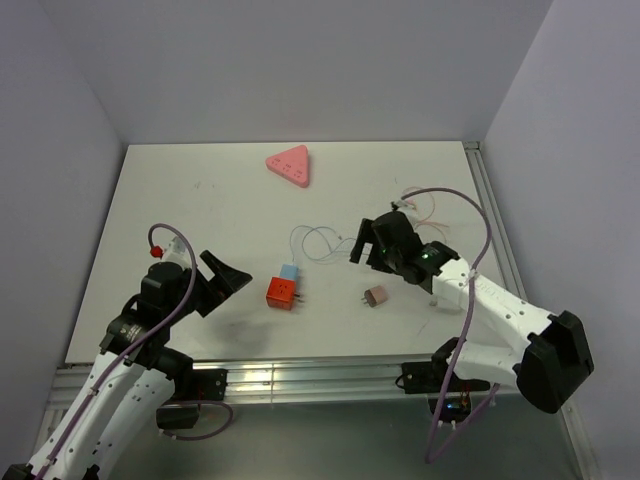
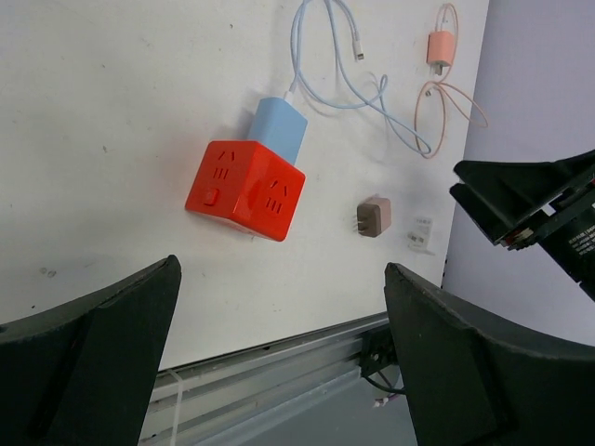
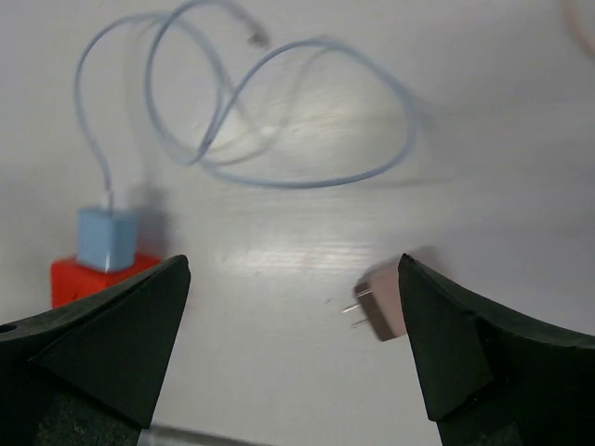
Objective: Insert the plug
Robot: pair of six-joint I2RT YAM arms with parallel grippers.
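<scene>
The white charger plug (image 1: 446,303) lies past the brownish-pink plug, under my arm. My right gripper therefore swings rightward in the top view and lowers to it next.
A brownish-pink two-prong plug (image 1: 376,297) lies loose on the white table, prongs pointing left; it also shows in the right wrist view (image 3: 383,305) and the left wrist view (image 2: 375,216). A red socket cube (image 1: 282,292) (image 2: 244,189) (image 3: 88,276) sits left of it with a light-blue adapter (image 1: 289,272) (image 2: 279,128) (image 3: 107,239) plugged into its far side. My right gripper (image 1: 365,240) (image 3: 293,344) is open and empty, hovering above and behind the plug. My left gripper (image 1: 225,280) (image 2: 279,353) is open and empty, left of the cube.
The adapter's light-blue cable (image 1: 315,243) (image 3: 279,111) loops behind the cube. A pink triangular power strip (image 1: 290,165) lies at the back. A pink charger (image 2: 439,46) with a thin cable lies at the back right. A metal rail (image 1: 300,380) runs along the table's near edge.
</scene>
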